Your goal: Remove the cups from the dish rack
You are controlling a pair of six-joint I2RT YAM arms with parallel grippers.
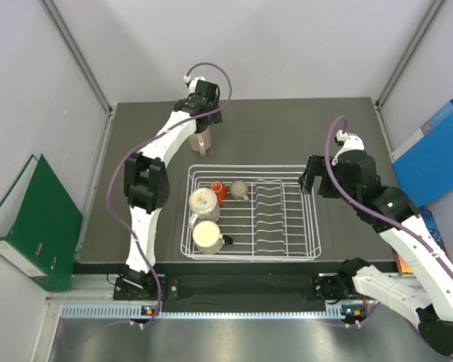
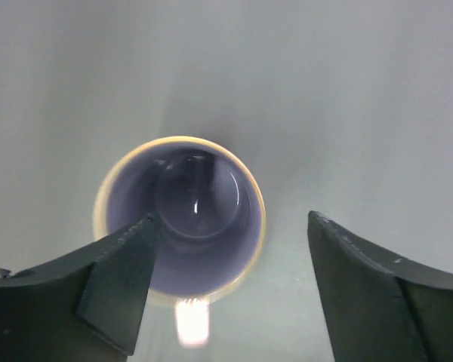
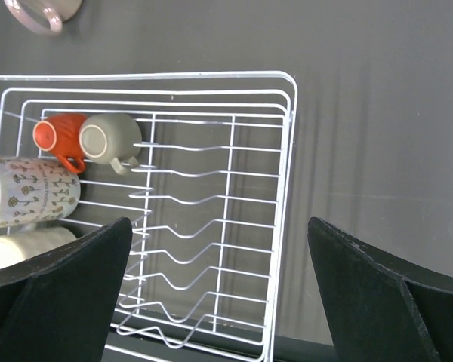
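The cream mug's handle [image 1: 227, 240] sticks out toward empty slots of the rack. My right gripper should next swing back and to the left in the top view, turning and going down onto it.
The pinkish-beige mug with purple inside [image 1: 202, 141] stands upright on the dark table just beyond the white wire dish rack [image 1: 287, 167]. My left gripper [image 1: 204, 124] hangs right over it, open. In the left wrist view its left finger [image 2: 113, 279] overlaps the mug's rim [image 2: 180, 219], and its right finger is well clear. In the rack's left part lie the speckled mug [image 1: 204, 204], the cream mug [image 1: 208, 236], the red-orange cup [image 1: 218, 188] and the tan cup [image 1: 239, 189]. My right gripper [image 1: 311, 177] is open and empty above the rack's right edge [image 3: 287, 188].
The rack's wavy plate slots [image 3: 204, 226] hold nothing. A green binder [image 1: 30, 226] leans outside the table's left edge. A blue folder [image 1: 430, 158] lies outside its right edge. Grey walls close in the back and sides.
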